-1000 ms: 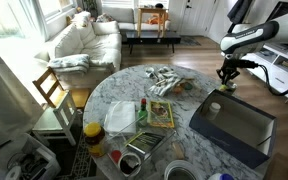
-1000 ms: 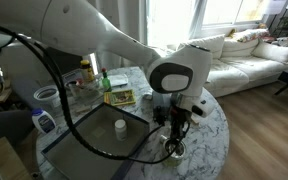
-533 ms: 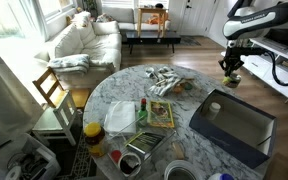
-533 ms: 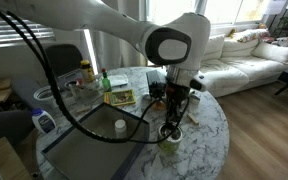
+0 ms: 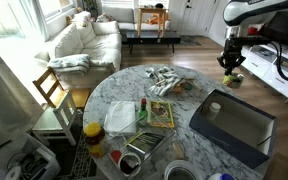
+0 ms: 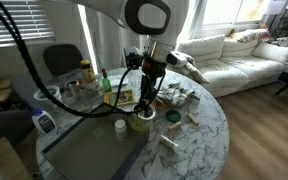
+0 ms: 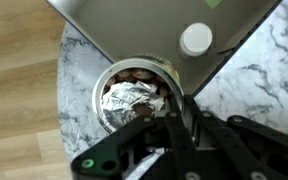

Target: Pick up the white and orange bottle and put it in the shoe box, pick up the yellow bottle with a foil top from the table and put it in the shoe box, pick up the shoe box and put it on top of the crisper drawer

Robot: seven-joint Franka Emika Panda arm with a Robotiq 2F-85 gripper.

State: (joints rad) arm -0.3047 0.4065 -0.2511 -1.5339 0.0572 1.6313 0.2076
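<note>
The gripper moves across the shoe box's edge and down there next, since the box's bare bottom beside the white cap has room to release the open yellow container.
My gripper (image 5: 231,70) is shut on the yellow can with foil inside (image 6: 141,121) and holds it above the table beside the shoe box's edge. In the wrist view the crumpled foil sits just left of the fingers (image 7: 174,112). The shoe box (image 5: 246,138), dark outside and grey inside, lies open in both exterior views (image 6: 84,150). The white bottle (image 5: 215,110) stands inside it, and its white cap shows in the wrist view (image 7: 196,38). The translucent crisper drawer (image 5: 121,117) stands at the table's other side.
A metal tray (image 5: 144,148), an orange-lidded jar (image 5: 93,135), a flat packet (image 5: 161,113) and scattered small items (image 5: 167,80) lie on the round marble table (image 5: 184,100). A green bottle (image 6: 105,83) stands behind the box. A wooden chair (image 5: 52,90) stands by the table.
My gripper has lifted the open can off the table near its edge. It has carried the can across to the shoe box's side.
</note>
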